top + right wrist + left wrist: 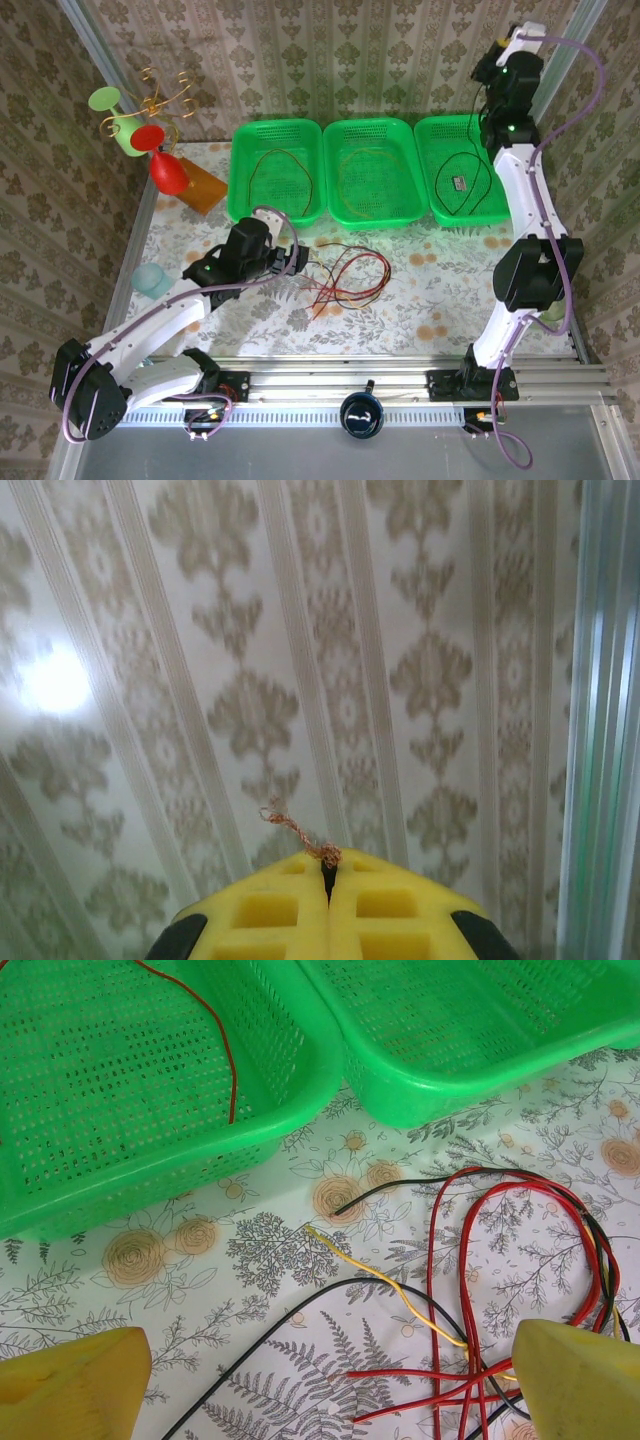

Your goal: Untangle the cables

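Observation:
The black cable's end comes back next in my right gripper, which tilts downward and lowers inside to release it. The basket holding the black cable's loops lies below and back from it.
A tangle of red, black and yellow cables (350, 280) lies on the floral cloth in front of the baskets. My left gripper (330, 1392) is low over the tangle's left side and open. Between its yellow fingers (75, 1390) lie a black cable (232, 1372), a yellow cable (388, 1282) and red cables (466, 1300). High at the back right, my right gripper (328, 865) is shut on a cable end, with bare copper strands (290, 825) poking out. A black cable (470, 190) hangs from there into the right basket (440, 122).
The left basket (240, 170) holds a reddish cable (215, 1020), and the middle basket (370, 124) holds a yellow one. Plastic glasses and an orange box (195, 185) stand at the back left. A teal cup (150, 280) is at the left, and a dark cup (360, 412) sits on the front rail.

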